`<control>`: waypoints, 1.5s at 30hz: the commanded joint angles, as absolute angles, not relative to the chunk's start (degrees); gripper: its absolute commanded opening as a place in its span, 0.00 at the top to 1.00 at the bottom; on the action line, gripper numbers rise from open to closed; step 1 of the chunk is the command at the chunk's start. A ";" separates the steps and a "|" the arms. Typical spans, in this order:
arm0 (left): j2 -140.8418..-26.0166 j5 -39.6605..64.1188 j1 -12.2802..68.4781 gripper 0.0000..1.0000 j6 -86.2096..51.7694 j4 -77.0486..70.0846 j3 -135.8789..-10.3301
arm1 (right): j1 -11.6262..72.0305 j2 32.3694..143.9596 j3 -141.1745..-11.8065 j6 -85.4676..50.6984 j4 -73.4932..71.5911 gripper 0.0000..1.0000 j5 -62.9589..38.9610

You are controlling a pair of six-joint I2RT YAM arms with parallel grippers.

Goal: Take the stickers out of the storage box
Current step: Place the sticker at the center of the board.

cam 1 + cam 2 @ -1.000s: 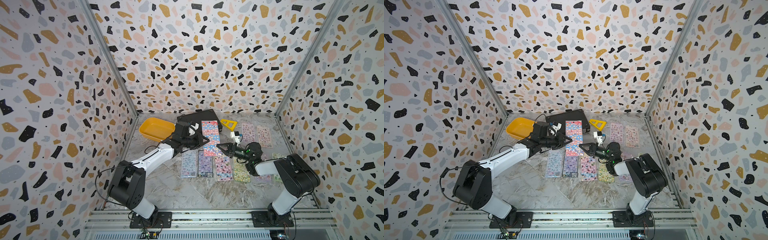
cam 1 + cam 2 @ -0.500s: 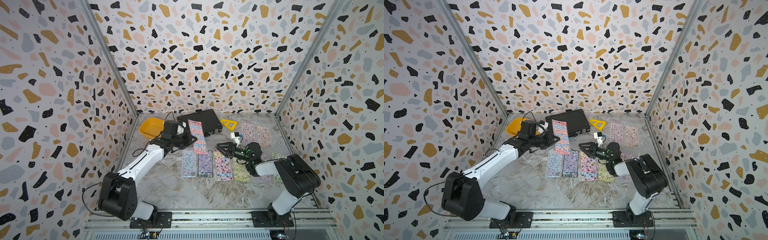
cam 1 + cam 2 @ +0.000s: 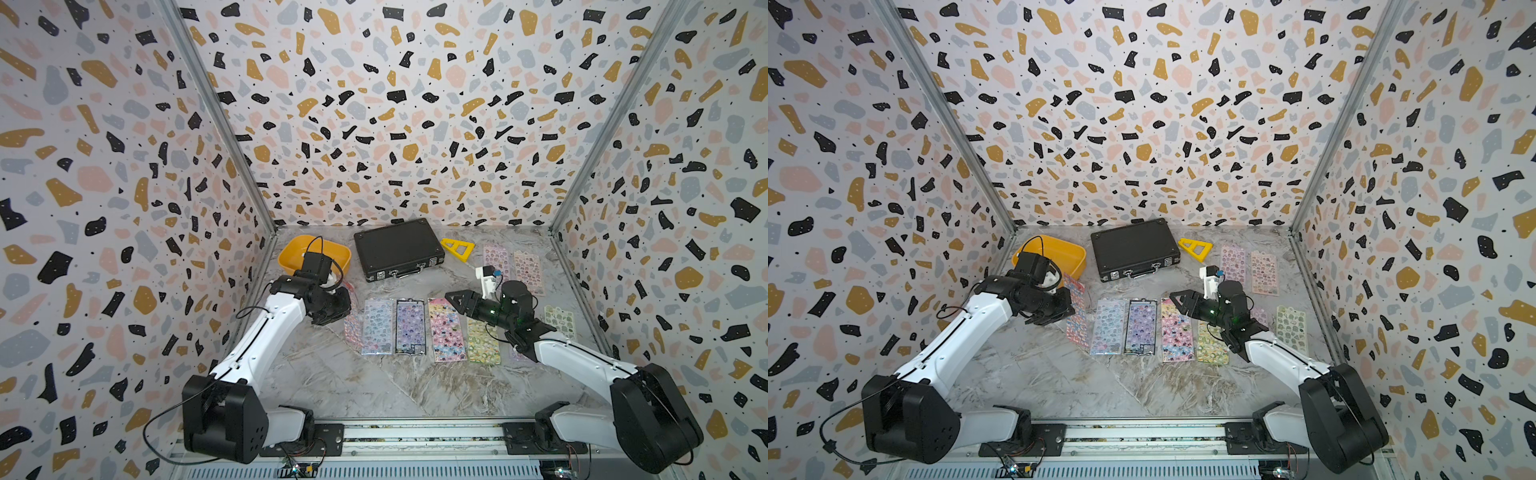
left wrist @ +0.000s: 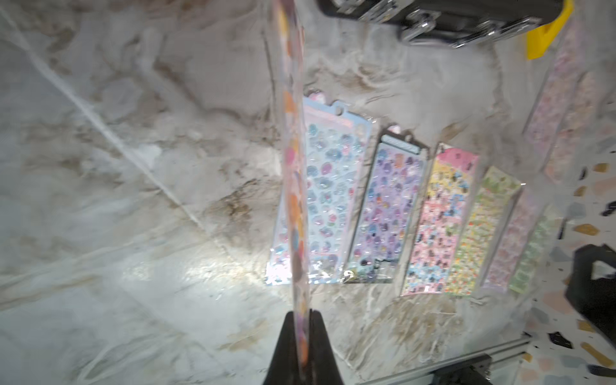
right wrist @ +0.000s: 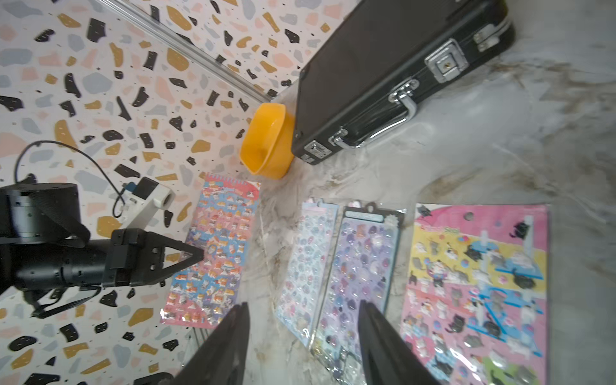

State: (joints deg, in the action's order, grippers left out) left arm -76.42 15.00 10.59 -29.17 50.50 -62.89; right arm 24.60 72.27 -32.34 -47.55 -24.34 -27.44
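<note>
The red and blue sticker sheet goes down onto the bare tabletop below, beside the light blue sheet (image 3: 335, 340) (image 4: 238, 208), next, and my left gripper releases it.
My left gripper (image 4: 301, 316) is shut on a red and blue sticker sheet (image 3: 1077, 316), held on edge just left of the row on the table. Several stickers lie flat there: a light blue sheet (image 3: 377, 326), a purple sheet (image 3: 410, 326), a pink sheet (image 3: 445, 328) and a green sheet (image 3: 482, 340), with two more (image 3: 528, 268) at the back right. The yellow storage box (image 3: 291, 253) stands at the back left, behind the left wrist; what shows of its inside (image 5: 266, 140) is bare. My right gripper (image 5: 303, 310) hangs open and empty above the pink and green sheets.
A black briefcase (image 3: 397, 247) with metal latches lies shut at the back centre. A yellow triangle ruler (image 3: 457, 248) sits to its right. Speckled walls close in the table on three sides, and a rail runs along the front edge.
My left arm has swung left and toward the front with the red and blue sheet, from beside the briefcase to the row's left end. My right gripper has opened.
</note>
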 commanded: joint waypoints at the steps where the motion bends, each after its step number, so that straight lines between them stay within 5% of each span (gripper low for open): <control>1: -80.43 8.54 10.46 1.00 -23.89 55.20 -63.55 | 24.82 72.14 -34.01 -42.72 -17.77 0.43 -23.56; 18: -94.86 3.98 7.27 1.00 -18.61 54.67 -65.08 | 24.87 76.37 -35.01 -40.56 -19.33 0.44 -25.66; 23: -96.52 1.10 5.65 0.77 -18.92 54.98 -65.04 | 24.87 76.54 -35.05 -40.52 -19.60 0.44 -26.02; 33: -98.12 0.41 4.92 0.64 -19.52 54.67 -65.29 | 24.87 76.98 -35.08 -40.04 -19.41 0.44 -25.66; 38: -98.21 -2.44 4.92 0.42 -19.67 55.38 -66.18 | 24.87 77.18 -34.95 -39.93 -19.42 0.44 -25.36; 45: -93.89 -6.72 4.83 0.30 -20.57 54.78 -65.84 | 24.87 77.18 -34.82 -39.59 -19.07 0.43 -24.22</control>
State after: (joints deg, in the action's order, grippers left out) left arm -96.68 -3.97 5.15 -20.16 53.93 -64.73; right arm 24.67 77.52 -33.06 -40.62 -19.25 -24.82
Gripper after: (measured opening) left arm 0.698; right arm 0.568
